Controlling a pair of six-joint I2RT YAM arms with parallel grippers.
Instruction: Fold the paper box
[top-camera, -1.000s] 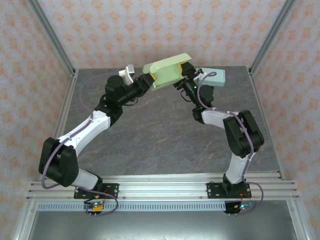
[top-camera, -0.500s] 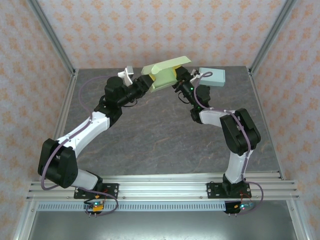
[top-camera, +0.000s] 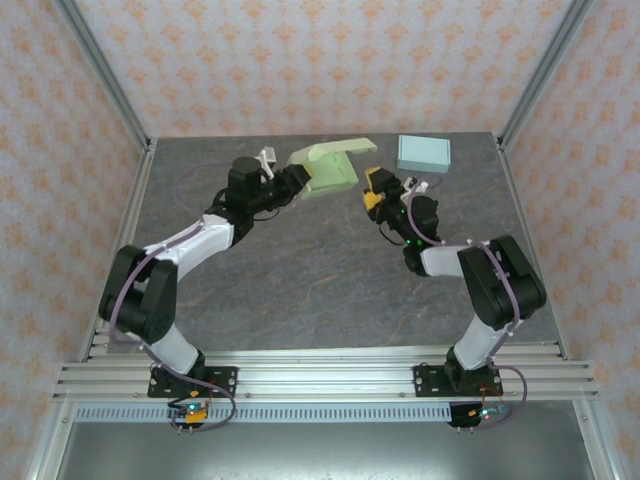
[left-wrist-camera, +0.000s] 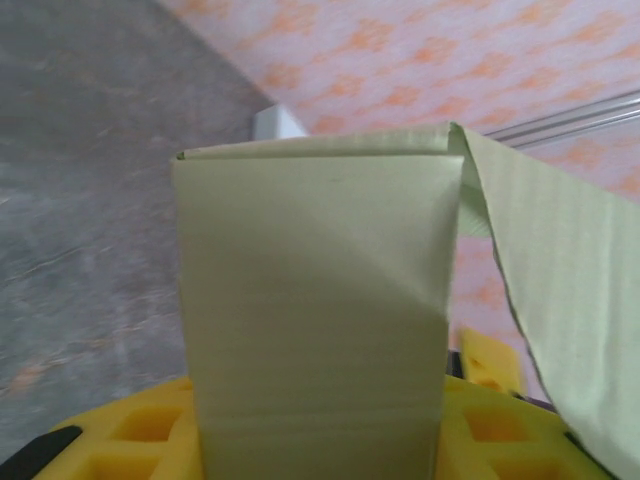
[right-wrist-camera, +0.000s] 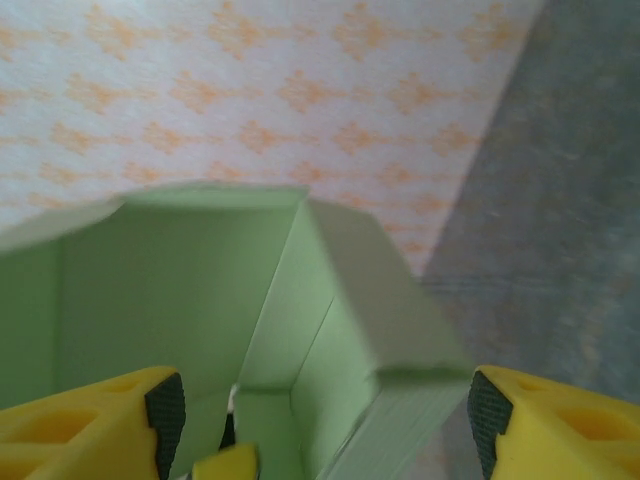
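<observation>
I will move my left gripper down next, put the paper box (top-camera: 332, 168) on the bare table below it and let go of the box's side, because the box is still hanging above the table.
The pale green paper box (top-camera: 332, 168) hangs above the table at the back centre, with one long flap (top-camera: 340, 149) raised above it. My left gripper (top-camera: 299, 181) is shut on the box's left wall. In the left wrist view that wall (left-wrist-camera: 310, 300) stands upright between the yellow jaws, and the flap (left-wrist-camera: 560, 290) slopes down on the right. My right gripper (top-camera: 372, 190) is open just right of the box and apart from it. In the right wrist view the box's open inside (right-wrist-camera: 250, 320) lies ahead of my spread right gripper (right-wrist-camera: 325, 425).
A pale blue closed box (top-camera: 424, 152) lies at the back right of the grey table (top-camera: 300, 280). The pale blue box is seen also in the left wrist view, as the whitish object (left-wrist-camera: 278, 122) near the patterned back wall. Metal frame posts stand at both back corners.
The right gripper has opened, let go of the box and drawn back to the right. The left arm has lowered the box toward the table.
</observation>
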